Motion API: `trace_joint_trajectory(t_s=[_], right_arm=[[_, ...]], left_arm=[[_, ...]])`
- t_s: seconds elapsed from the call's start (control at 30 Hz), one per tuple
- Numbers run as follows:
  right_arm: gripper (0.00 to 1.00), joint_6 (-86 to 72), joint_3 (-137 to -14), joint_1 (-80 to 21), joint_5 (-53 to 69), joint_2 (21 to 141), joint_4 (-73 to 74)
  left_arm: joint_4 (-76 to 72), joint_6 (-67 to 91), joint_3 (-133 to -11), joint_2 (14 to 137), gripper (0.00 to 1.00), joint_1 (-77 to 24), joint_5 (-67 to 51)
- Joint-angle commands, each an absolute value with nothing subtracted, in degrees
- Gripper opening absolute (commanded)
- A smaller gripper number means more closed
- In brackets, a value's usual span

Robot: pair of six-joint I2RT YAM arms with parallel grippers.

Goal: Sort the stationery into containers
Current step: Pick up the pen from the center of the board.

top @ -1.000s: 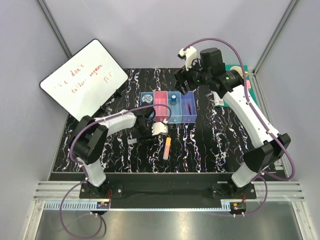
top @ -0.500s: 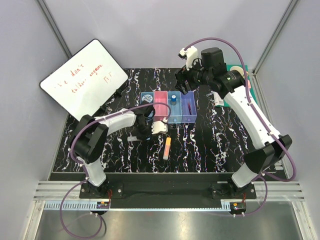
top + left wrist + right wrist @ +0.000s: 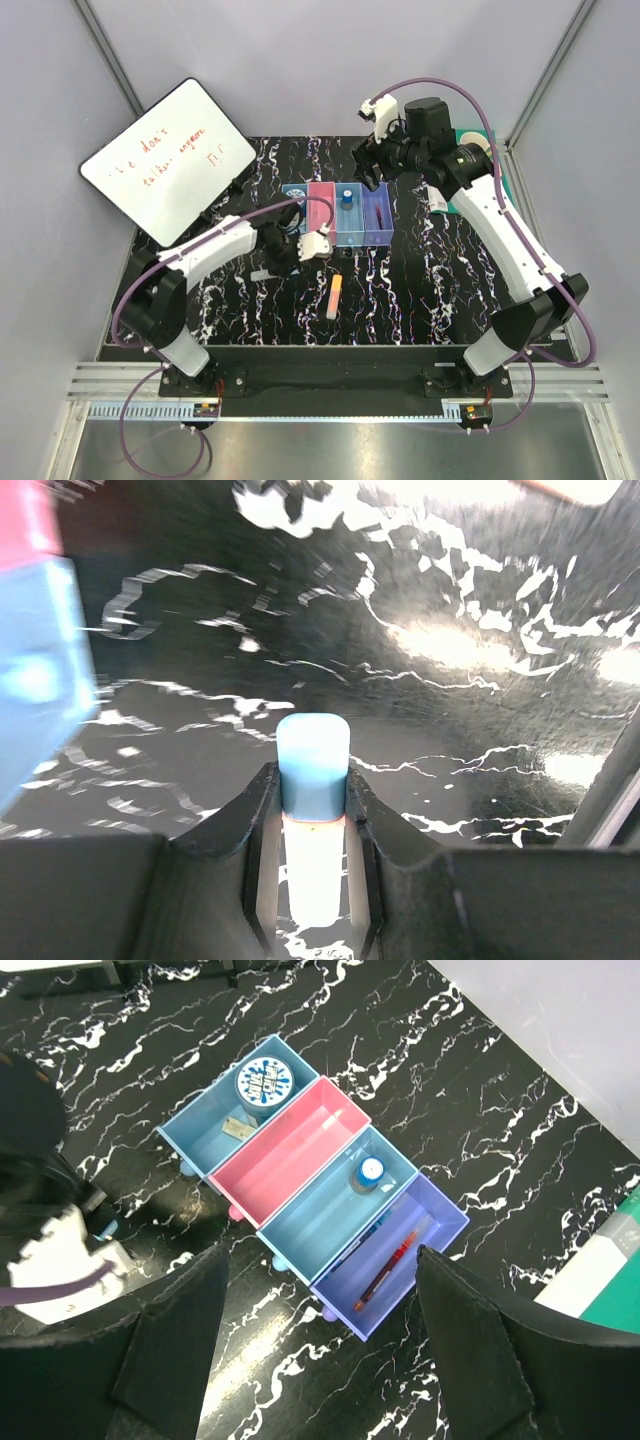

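The robot's left gripper will next go up and carry the grey marker outward over the pink bin, then go down to let go of it inside, because that bin is empty.
My left gripper (image 3: 312, 250) is shut on the grey marker with the cyan tip (image 3: 313, 768), held just in front of the row of four bins (image 3: 322, 208). My right gripper (image 3: 372, 170) is open and empty, high above the bins (image 3: 290, 1150). The left blue bin holds a round blue-white item (image 3: 263, 1085) and a small pale piece (image 3: 238, 1130). The pink bin looks empty. The third bin holds the blue bottle (image 3: 370, 1173). The purple bin holds the red pen (image 3: 385, 1270), and a blue pen (image 3: 362, 1243) lies along its wall. The orange-yellow bar (image 3: 334, 296) lies on the table.
A tilted whiteboard (image 3: 165, 160) stands at the back left. A green book (image 3: 482, 150) lies at the back right, beside the right arm. The orange bar also shows at the top edge of the left wrist view (image 3: 560, 488).
My left arm has moved a little toward the bins with the marker in its grip. The right arm has barely moved.
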State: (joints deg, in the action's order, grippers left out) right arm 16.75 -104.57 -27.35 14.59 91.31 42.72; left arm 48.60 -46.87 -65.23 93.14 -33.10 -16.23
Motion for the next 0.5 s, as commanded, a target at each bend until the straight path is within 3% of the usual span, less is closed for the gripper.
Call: trace_joint_trajectory(t_s=[0.0, 0.47], right_arm=[[0.83, 17.8, -103.6, -27.9, 12.2, 88.2, 40.3], [0.89, 16.4, -98.1, -27.9, 11.5, 85.1, 39.6]], left_arm=[[49.8, -43.9, -70.0, 88.2, 0.0, -33.0, -18.7], [46.4, -27.5, -88.0, 90.5, 0.0, -33.0, -26.0]])
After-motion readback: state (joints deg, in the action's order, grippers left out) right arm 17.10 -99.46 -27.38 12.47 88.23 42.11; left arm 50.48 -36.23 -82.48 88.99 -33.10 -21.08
